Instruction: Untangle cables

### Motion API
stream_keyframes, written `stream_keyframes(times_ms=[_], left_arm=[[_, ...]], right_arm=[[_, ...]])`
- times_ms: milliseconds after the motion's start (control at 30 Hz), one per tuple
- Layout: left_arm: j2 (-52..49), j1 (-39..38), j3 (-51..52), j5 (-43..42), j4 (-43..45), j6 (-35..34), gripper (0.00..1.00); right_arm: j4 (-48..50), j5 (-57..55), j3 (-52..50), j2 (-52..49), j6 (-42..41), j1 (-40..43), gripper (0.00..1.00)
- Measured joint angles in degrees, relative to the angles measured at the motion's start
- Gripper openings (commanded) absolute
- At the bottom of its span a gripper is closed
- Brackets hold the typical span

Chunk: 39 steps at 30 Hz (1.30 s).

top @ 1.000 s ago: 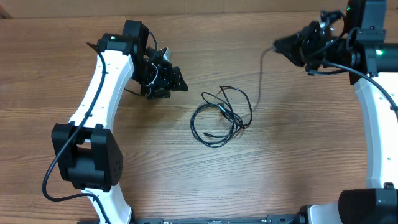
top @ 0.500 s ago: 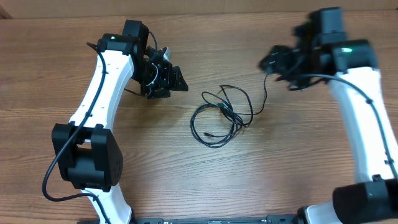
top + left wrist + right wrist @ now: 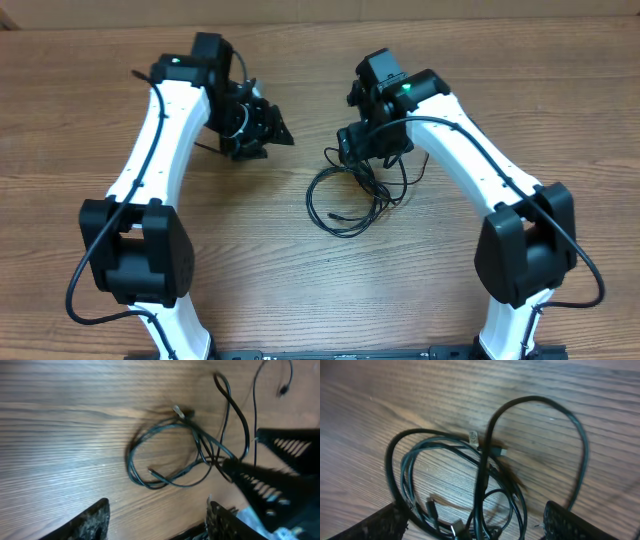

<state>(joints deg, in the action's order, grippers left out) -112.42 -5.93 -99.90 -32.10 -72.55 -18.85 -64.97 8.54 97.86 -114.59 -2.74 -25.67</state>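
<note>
The raised cable loop beside one finger of the gripper arches above the ring, so next my right gripper needs to shift left in the overhead view and set its fingers around it.
The cables (image 3: 360, 185) lie as one loose tangle of thin black loops on the wooden table, mid-centre. My right gripper (image 3: 370, 148) hovers over the tangle's far edge, jaws wide open. In the right wrist view the cables (image 3: 482, 475) lie on the wood between and ahead of the right gripper (image 3: 470, 530), and a silvery plug (image 3: 472, 436) shows, not pinched. My left gripper (image 3: 262, 128) stands open to the left of the tangle, apart from it. The left wrist view shows the cables (image 3: 202, 455), the right gripper's fingers (image 3: 265, 490) beside them, and the left gripper (image 3: 160, 525) empty.
Both white arms reach in from the near edge, the left arm (image 3: 150, 170) and the right arm (image 3: 470, 160). The table's far edge (image 3: 320, 22) runs along the top. Bare wood (image 3: 330, 290) lies in front of the tangle.
My right arm has swung from the far right corner to over the tangle and its jaws have opened. The strand it held stretched rightward now lies slack by the tangle. The left arm has barely moved.
</note>
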Motion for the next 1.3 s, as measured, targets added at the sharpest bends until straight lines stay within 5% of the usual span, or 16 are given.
stream_keyframes(times_ms=[200,700,867,1000,1133,1300], left_arm=[[0.0,3.2,0.0,2.3,0.0,-2.1,0.79],[0.0,2.5,0.0,5.0,0.4,-2.2,0.81],[0.0,2.5,0.0,5.0,0.3,-2.2,0.82],[0.0,2.5,0.0,5.1,0.4,-2.2,0.84],[0.0,2.5,0.0,5.2,0.4,-2.2,0.84],[0.0,2.5,0.0,5.2,0.4,-2.2,0.87]], right_arm=[[1.8,-0.9,0.0,-1.2,3.2,-1.5,0.76],[-5.3,-17.7,10.7,-1.4,0.1,-6.4,0.75],[-2.6,-17.7,7.9,-1.4,1.5,-9.4,0.58],[-1.3,-17.0,4.0,-1.4,2.3,-8.9,0.56],[-1.1,-16.5,3.0,-1.4,2.4,-8.8,0.34],[-0.2,-15.3,2.5,-1.4,2.8,-8.8,0.32]])
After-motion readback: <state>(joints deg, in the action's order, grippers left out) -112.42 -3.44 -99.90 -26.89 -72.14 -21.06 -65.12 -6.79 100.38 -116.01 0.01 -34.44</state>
